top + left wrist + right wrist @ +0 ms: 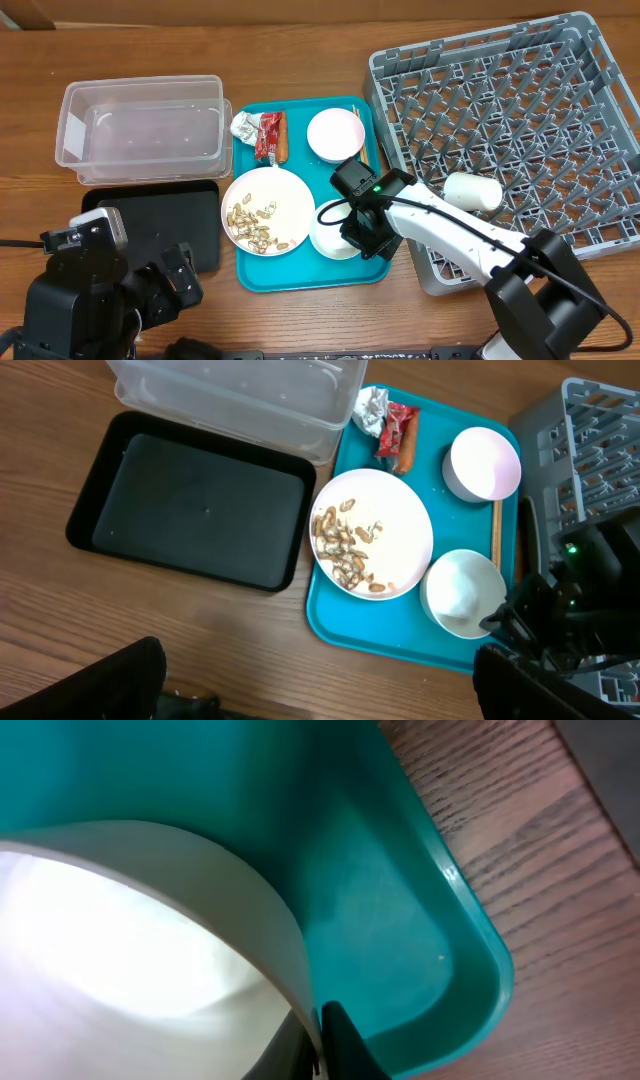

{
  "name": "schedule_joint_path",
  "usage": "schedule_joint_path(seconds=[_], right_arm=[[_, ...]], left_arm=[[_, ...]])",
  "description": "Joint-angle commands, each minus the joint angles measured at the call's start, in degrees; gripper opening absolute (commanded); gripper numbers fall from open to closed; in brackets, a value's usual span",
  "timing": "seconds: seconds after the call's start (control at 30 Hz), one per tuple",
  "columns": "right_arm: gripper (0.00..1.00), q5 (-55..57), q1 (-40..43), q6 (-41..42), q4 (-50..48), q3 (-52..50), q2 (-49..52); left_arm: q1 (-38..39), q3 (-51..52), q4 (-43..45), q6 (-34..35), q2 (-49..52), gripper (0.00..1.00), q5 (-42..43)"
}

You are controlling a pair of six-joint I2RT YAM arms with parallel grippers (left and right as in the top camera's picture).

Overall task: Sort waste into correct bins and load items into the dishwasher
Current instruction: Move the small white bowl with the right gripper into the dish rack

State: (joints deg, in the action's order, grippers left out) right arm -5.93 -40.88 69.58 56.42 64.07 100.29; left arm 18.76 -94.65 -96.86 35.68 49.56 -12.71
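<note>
Next, my right gripper will lift outward, then lower and release the white bowl on the dish rack's empty wires beyond the cup, which lie to the gripper's right in the overhead view.
My right gripper (357, 232) (322, 1042) is shut on the rim of a white bowl (331, 236) (180, 930) at the front right of the teal tray (300, 275). A white plate (268, 195) holds nut-shell scraps (252, 223). A pink bowl (335, 134), a silvery wrapper (243, 126), a red wrapper (267, 135) and a sausage piece (282, 142) lie at the tray's back. Chopsticks (495, 535) lie along its right side. A white cup (472, 191) lies in the grey dish rack (520, 90). My left gripper (320, 700) is open and empty over the table in front of the black tray (160, 225).
The clear tub (140, 130) stands empty at the back left, touching the black tray's far edge. The rack sits close to the teal tray's right side. Bare wood lies in front of the trays.
</note>
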Motion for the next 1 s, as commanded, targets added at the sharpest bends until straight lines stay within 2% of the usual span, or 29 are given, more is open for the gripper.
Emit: schedule_joint_path(seconds=[0.0,0.1,0.37,0.7,0.97], right_arm=[[0.05,2.1,0.1,-1.0,0.9,2.7,-3.9],[0.04,3.9,0.1,-1.2,2.2,4.2,-6.1],[0.04,9.5,0.1,-11.4,4.4,8.9,-10.7],[0.04,23.6,0.1,-26.8,6.1,13.4,-18.4],[0.04,37.5,0.1,-32.5,7.1,14.0,-25.5]], left_arm=[[-0.1,-0.5,0.1,0.7,-0.1,1.0,-1.2],[-0.1,-0.5,0.1,0.7,-0.1,1.0,-1.2],[-0.1,-0.5,0.1,0.7,-0.1,1.0,-1.2],[-0.1,-0.5,0.1,0.7,-0.1,1.0,-1.2],[-0.1,-0.5,0.1,0.7,-0.1,1.0,-1.2]])
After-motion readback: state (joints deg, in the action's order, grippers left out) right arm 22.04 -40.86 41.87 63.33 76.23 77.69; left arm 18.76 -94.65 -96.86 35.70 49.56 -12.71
